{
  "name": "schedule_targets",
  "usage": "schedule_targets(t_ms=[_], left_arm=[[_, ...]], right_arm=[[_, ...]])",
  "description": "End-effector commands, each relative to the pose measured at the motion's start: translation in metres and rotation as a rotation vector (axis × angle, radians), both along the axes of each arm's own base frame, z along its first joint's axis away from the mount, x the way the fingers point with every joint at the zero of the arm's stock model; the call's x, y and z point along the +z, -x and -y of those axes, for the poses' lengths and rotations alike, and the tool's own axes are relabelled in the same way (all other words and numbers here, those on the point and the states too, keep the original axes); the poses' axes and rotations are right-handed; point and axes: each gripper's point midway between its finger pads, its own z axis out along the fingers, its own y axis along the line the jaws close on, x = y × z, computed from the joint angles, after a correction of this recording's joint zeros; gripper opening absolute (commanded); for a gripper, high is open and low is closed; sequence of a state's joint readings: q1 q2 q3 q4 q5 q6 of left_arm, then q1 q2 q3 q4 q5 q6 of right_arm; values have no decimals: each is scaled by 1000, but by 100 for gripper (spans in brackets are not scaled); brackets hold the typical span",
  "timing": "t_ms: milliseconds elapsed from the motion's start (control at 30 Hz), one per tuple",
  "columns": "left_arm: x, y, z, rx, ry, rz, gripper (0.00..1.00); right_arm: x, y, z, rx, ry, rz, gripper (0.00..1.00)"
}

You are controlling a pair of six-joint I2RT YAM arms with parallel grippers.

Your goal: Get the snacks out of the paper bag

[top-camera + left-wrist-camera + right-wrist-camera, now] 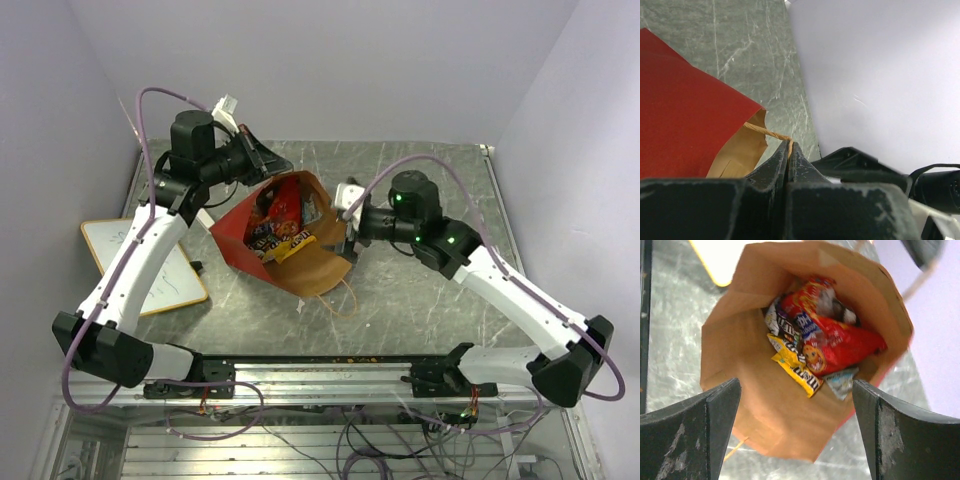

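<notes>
The opening of the paper bag is wide open, so next I need to move my right gripper to the left in the top view into the paper bag, then onto the middle of the red candy bag.
The paper bag lies on its side mid-table, mouth toward the right arm, red outside and brown inside. My left gripper is shut on its thin looped handle at the bag's far rim; the fingertips pinch the cord. My right gripper is open and empty at the bag's mouth. Inside the paper bag are the red candy bag, a yellow candy packet, a dark brown packet and a pale blue packet.
A wood-framed whiteboard lies left of the bag under the left arm. The bag's other handle loops onto the table in front. The back wall is close behind the left gripper.
</notes>
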State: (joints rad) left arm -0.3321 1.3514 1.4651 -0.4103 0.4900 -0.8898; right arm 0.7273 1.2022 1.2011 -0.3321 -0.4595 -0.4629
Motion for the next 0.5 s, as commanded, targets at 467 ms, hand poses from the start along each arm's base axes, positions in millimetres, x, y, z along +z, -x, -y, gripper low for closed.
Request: schedule_targets(t_ms=[467], left_arm=[[9,21,-4,-28,-40,35,7]], right_arm=[[-69,-43,-112,392,229,431,63]])
